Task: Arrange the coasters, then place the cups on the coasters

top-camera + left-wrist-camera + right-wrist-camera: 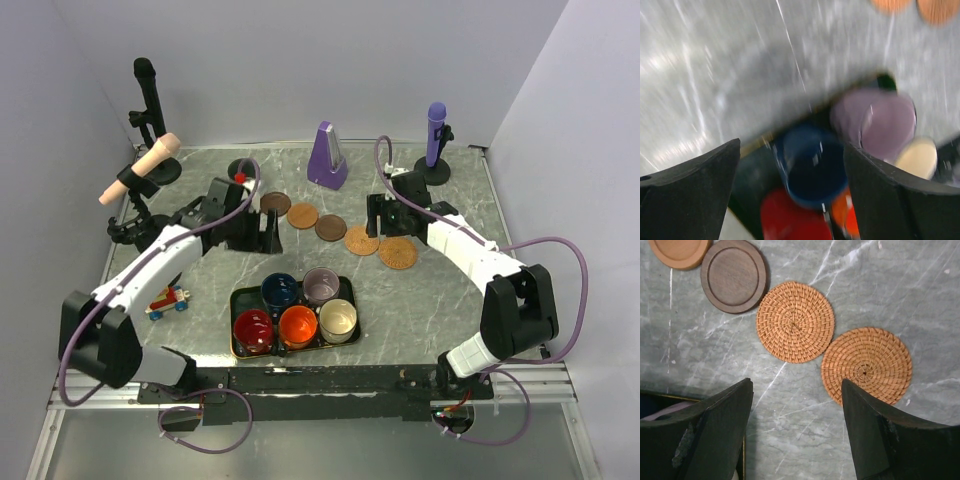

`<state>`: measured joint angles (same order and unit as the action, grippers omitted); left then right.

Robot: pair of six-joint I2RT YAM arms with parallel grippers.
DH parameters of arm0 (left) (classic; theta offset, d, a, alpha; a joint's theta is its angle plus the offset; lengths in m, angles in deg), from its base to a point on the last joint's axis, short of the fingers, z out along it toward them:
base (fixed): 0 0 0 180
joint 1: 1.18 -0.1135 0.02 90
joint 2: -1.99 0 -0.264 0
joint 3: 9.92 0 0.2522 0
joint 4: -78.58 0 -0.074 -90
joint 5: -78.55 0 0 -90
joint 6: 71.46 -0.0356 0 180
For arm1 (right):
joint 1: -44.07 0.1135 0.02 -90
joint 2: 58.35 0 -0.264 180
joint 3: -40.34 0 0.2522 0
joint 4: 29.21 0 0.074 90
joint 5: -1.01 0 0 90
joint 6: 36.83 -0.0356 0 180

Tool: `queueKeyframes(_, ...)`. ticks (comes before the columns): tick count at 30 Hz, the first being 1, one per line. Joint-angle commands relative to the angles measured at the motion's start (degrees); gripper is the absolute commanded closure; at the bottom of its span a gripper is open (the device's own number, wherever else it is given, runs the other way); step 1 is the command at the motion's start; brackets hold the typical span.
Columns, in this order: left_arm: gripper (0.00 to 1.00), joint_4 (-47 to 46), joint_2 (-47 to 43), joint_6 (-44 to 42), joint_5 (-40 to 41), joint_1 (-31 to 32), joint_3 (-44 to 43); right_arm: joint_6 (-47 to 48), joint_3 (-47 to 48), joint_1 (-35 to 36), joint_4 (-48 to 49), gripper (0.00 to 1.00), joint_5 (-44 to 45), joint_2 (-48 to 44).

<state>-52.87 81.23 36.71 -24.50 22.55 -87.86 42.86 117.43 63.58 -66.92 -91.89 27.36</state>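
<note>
I will move my left gripper back and down onto the navy cup's rim (786, 180) by the empty tray corner next, because that side leaves room for a finger.
Several coasters lie in a slanting row on the marble table: a dark wooden one (275, 203), a light wooden one (302, 216), another dark one (331, 228) and two woven orange ones (362, 240) (397, 252). The black tray (240, 300) holds the navy (279, 291), lilac (322, 285), red (253, 331), orange (298, 326) and cream (338, 320) cups. My left gripper (266, 234) hangs open behind the tray; its blurred wrist view looks down on the navy cup (812, 170) between the fingers. My right gripper (797, 440) is open and empty, just near of the woven coasters (795, 322) (866, 365).
A purple metronome (327, 156) stands behind the coaster row. A black microphone stand (147, 95) and a peach-coloured handle (140, 170) are at the back left, a purple microphone (436, 130) at the back right. A small toy car (168, 302) lies left of the tray.
</note>
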Motion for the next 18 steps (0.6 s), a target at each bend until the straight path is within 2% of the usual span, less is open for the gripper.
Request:
queueKeyframes(1,0.12,8.4,-5.4,2.4,-7.6,0.1,2.6,-1.9,-0.8,0.6,1.4,0.22,-0.9,-2.0)
queueKeyframes(7,0.19,6.7,-7.8,5.4,-10.2,0.1,8.8,-2.6,-1.4,1.4,1.0,0.22,-1.1,-2.5)
queueKeyframes(18,0.44,5.8,-4.3,7.4,-6.1,1.4,11.7,-3.5,-5.2,1.7,0.0,0.22,0.7,-7.2)
